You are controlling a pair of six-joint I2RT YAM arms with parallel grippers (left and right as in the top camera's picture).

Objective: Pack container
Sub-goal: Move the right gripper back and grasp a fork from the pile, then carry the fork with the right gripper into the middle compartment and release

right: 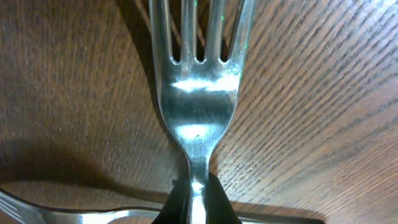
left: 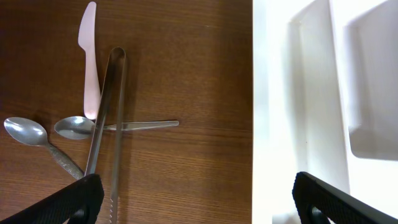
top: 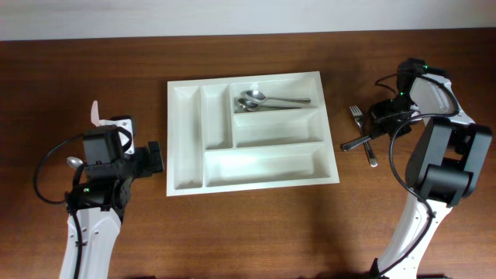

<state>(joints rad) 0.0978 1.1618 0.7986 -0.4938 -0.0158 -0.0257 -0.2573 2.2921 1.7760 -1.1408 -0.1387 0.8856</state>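
Observation:
I need to lift the fork in my right gripper over the tray's rim next, to the left in the overhead view. Then I need to lower it into the tray's empty middle section (top: 279,128) and release it.
The white cutlery tray (top: 186,139) lies mid-table, and its left wall shows in the left wrist view (left: 273,112). Two metal spoons (top: 260,101) lie in its top right compartment. My right gripper (right: 196,199) is shut on the neck of a metal fork (right: 199,106), right of the tray in the overhead view (top: 356,116), at or just above the wood. My left gripper (left: 196,205) is open and empty beside the tray's left edge (top: 155,159).
Left of the tray lie a pale plastic knife (left: 90,56), metal tongs (left: 109,112) and two spoons (left: 78,127) (left: 25,130). A second metal utensil (right: 62,214) lies crosswise under the held fork. The table's back edge runs along the top of the overhead view.

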